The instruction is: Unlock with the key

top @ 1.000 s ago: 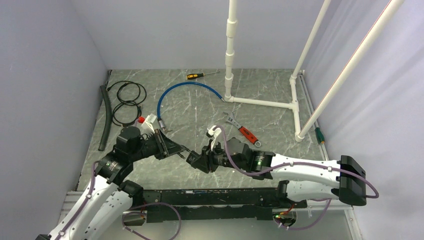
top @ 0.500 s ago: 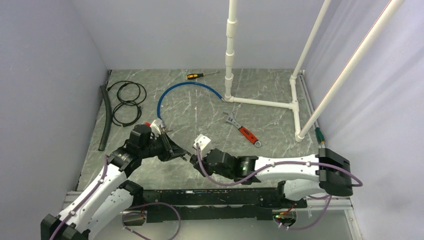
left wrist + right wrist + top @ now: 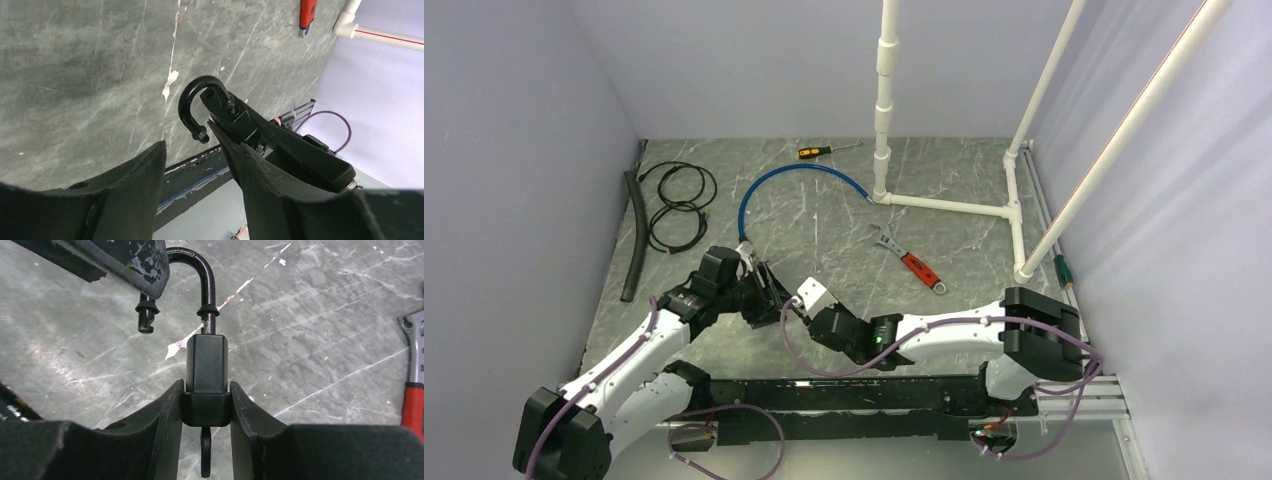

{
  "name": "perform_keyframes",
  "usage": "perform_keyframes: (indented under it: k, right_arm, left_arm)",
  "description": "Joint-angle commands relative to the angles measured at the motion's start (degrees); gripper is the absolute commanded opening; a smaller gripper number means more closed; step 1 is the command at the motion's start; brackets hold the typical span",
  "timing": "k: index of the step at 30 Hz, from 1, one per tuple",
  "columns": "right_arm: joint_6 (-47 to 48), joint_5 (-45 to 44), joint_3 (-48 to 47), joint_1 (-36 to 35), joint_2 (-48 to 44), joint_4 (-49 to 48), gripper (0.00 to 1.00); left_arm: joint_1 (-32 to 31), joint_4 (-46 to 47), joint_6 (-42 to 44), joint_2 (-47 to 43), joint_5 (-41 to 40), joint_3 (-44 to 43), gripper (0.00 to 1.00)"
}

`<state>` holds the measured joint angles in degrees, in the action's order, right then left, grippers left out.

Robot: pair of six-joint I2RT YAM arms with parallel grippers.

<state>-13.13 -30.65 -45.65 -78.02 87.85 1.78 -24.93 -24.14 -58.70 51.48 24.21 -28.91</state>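
I need to turn my right gripper outward next, lower the padlock onto the marble table and let go of it there, because the shackle (image 3: 200, 270) is swung open with one end free.
A black padlock (image 3: 206, 365) is clamped by its body in my right gripper (image 3: 206, 390), just above the grey marble table. Its shackle (image 3: 200, 270) stands swung open, one end hanging free. The key (image 3: 205, 452) sticks out of the lock's underside, between the fingers. My left gripper (image 3: 202, 150) is open, and the shackle (image 3: 192, 95) curves just past its fingertips; one left finger (image 3: 125, 260) overlaps the shackle's top in the right wrist view, and I cannot tell if they touch. From above, both grippers meet near the left front of the table, left gripper (image 3: 772, 295) facing right gripper (image 3: 800, 312).
A red-handled wrench (image 3: 914, 262) lies right of the grippers. Behind are a blue hose (image 3: 774, 185), a yellow-handled screwdriver (image 3: 819, 151), black cables (image 3: 679, 205), a black tube (image 3: 634, 235) by the left wall and a white pipe frame (image 3: 944, 205).
The right arm has carried the padlock downward, and the left arm has come down with it. The left jaws, narrow before, have spread open.
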Motion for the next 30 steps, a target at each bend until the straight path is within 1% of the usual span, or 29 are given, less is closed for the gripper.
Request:
perform_keyframes:
  k: [1, 7, 11, 17, 21, 24, 28, 30]
  right_arm:
    - [3.68, -7.44, -4.88, -0.97, 1.98, -2.11, 0.00]
    - [5.76, -14.57, -8.41, -2.58, 7.82, 3.05, 0.00]
    - [6.40, -16.83, -10.34, -3.29, 11.53, 5.22, 0.00]
    - [5.61, -18.38, -14.46, -3.93, 18.02, 10.68, 0.00]
    - [5.30, -18.71, -15.65, -4.62, 19.64, 12.94, 0.04]
    - [5.15, -18.58, -16.45, -4.85, 20.60, 14.52, 0.09]
    - [5.65, -19.33, -17.45, -5.45, 21.95, 16.02, 0.10]
    - [5.76, -20.06, -18.07, -5.56, 22.81, 17.03, 0.10]
  left_arm:
    - [0.15, 3.55, 1.85, 0.49, -0.46, 1.19, 0.60]
    - [0.23, 4.79, 2.40, 1.67, -0.91, 2.71, 0.60]
    - [0.23, 5.05, 2.40, 1.43, -1.69, 3.63, 0.60]
    - [0.68, 2.13, 3.71, -1.70, -2.43, 3.80, 0.63]
    - [1.72, -3.92, 6.10, -5.59, -4.87, 1.09, 0.67]
    - [2.69, -9.62, 8.73, -8.52, -6.87, -2.08, 0.69]
    - [3.13, -16.58, 11.38, -11.80, -9.82, -7.71, 0.72]
    - [3.13, -18.09, 11.91, -13.09, -10.35, -9.77, 0.72]
